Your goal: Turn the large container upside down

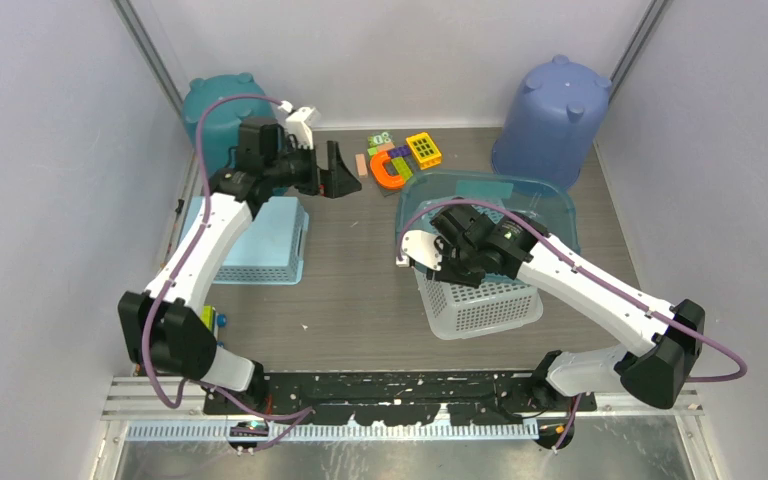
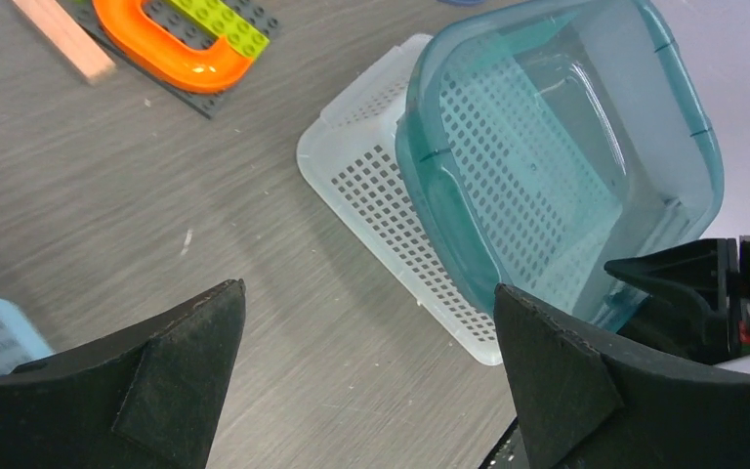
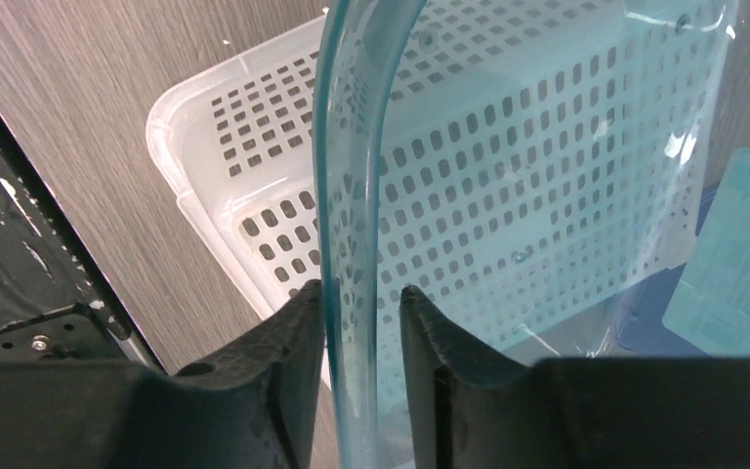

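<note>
My open left gripper should go across onto the tub's rim near the toy bricks next, as that rim is to its right in the top view.
The large container is a clear teal tub. It lies tilted across the far end of a white perforated basket, which shows through its wall. My right gripper straddles the tub's near-left rim. In the right wrist view the right gripper has one finger against the rim and a narrow gap at the other, so it is open and not clamped. My left gripper hovers wide open over bare table at the back left, with nothing between its fingers. The left wrist view shows the tub ahead of it.
An upturned light blue basket lies under the left arm. A dark teal bucket and a blue bucket stand upside down at the back corners. Toy bricks with an orange horseshoe lie at the back centre.
</note>
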Available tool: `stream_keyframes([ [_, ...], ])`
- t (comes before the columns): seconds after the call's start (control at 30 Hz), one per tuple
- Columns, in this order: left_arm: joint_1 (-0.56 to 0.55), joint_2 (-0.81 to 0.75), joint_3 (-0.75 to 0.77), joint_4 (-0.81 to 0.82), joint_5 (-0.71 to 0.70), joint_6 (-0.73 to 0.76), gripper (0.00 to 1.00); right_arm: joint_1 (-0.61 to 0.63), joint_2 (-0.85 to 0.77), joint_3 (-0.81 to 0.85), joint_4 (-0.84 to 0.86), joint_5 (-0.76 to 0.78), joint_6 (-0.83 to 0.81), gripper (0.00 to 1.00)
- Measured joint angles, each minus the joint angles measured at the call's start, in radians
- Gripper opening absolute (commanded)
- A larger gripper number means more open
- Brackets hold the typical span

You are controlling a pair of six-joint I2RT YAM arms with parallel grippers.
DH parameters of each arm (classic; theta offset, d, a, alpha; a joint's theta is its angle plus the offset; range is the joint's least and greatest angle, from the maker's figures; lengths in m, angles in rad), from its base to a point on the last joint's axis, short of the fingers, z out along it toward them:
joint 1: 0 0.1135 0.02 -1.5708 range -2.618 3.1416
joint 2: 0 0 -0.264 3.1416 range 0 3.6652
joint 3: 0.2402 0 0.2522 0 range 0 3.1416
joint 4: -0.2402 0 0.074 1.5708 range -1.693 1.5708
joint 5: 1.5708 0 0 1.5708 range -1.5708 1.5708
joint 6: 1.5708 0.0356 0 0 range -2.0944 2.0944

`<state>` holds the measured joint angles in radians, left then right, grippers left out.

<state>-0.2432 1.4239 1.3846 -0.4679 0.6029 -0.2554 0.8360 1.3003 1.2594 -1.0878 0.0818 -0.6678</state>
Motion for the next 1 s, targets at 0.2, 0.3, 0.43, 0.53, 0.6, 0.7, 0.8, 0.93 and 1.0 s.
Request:
stream_keyframes([
  [0.2, -0.108, 0.111, 0.041, -0.024, -0.052, -0.027, 1.00, 0.003, 0.000, -0.001, 0.022, -0.029, 0.002, 0.60],
  [0.3, -0.180, 0.154, 0.085, -0.047, -0.089, -0.022, 1.00, 0.003, 0.000, -0.001, 0.021, -0.035, 0.005, 0.73],
  [0.43, -0.258, 0.201, 0.143, -0.070, -0.122, -0.014, 1.00, 0.003, -0.002, 0.018, 0.003, -0.043, 0.008, 0.85],
  [0.53, -0.299, 0.234, 0.178, -0.092, -0.161, 0.001, 1.00, 0.002, -0.020, 0.049, -0.019, -0.053, 0.006, 0.88],
  [0.6, -0.320, 0.260, 0.198, -0.110, -0.196, 0.010, 1.00, -0.005, -0.045, 0.081, -0.041, -0.073, 0.005, 0.88],
  [0.7, -0.342, 0.294, 0.213, -0.136, -0.245, 0.026, 1.00, -0.028, -0.095, 0.143, -0.074, -0.120, 0.004, 0.89],
  [0.8, -0.356, 0.330, 0.222, -0.158, -0.283, 0.032, 1.00, -0.068, -0.150, 0.192, -0.097, -0.171, 0.003, 0.89],
  [0.93, -0.366, 0.369, 0.241, -0.188, -0.309, 0.036, 0.94, -0.117, -0.226, 0.222, -0.119, -0.219, 0.003, 0.90],
  [1.0, -0.375, 0.389, 0.259, -0.201, -0.323, 0.038, 0.86, -0.134, -0.258, 0.223, -0.121, -0.231, 0.003, 0.91],
])
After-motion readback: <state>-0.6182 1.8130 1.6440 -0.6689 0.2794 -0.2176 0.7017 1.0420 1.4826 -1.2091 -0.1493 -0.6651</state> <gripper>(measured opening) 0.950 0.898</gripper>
